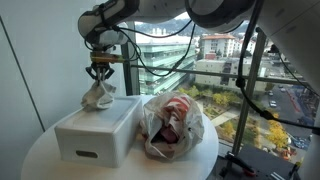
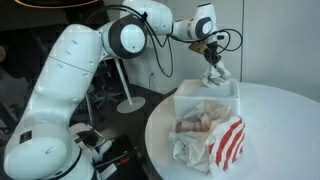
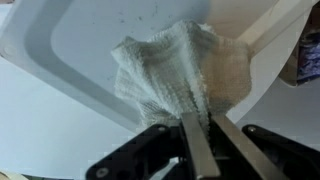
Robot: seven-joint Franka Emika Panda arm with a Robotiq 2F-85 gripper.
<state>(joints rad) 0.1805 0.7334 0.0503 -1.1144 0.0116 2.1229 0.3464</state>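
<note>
My gripper rises clear of the box (image 1: 96, 133) next and moves back toward the base. It then lowers to release at the striped bag (image 1: 174, 120), which already holds cloth.
My gripper (image 1: 99, 76) hangs over a white box (image 1: 96, 133) and is shut on a crumpled white cloth (image 1: 97, 96). In the wrist view the cloth (image 3: 175, 75) fans out from between the two fingers (image 3: 195, 150), which pinch its edge, above the box's white top (image 3: 70, 60). The cloth (image 2: 217, 77) dangles from the gripper (image 2: 212, 62) and its lower end touches or nearly touches the box (image 2: 205, 100) in an exterior view.
A red-and-white striped bag (image 1: 172, 123) holding more cloth lies next to the box on the round white table (image 1: 40, 160). The same bag (image 2: 212, 138) lies in front of the box. Large windows stand behind; a pole with a round base (image 2: 128, 103) is beyond the table.
</note>
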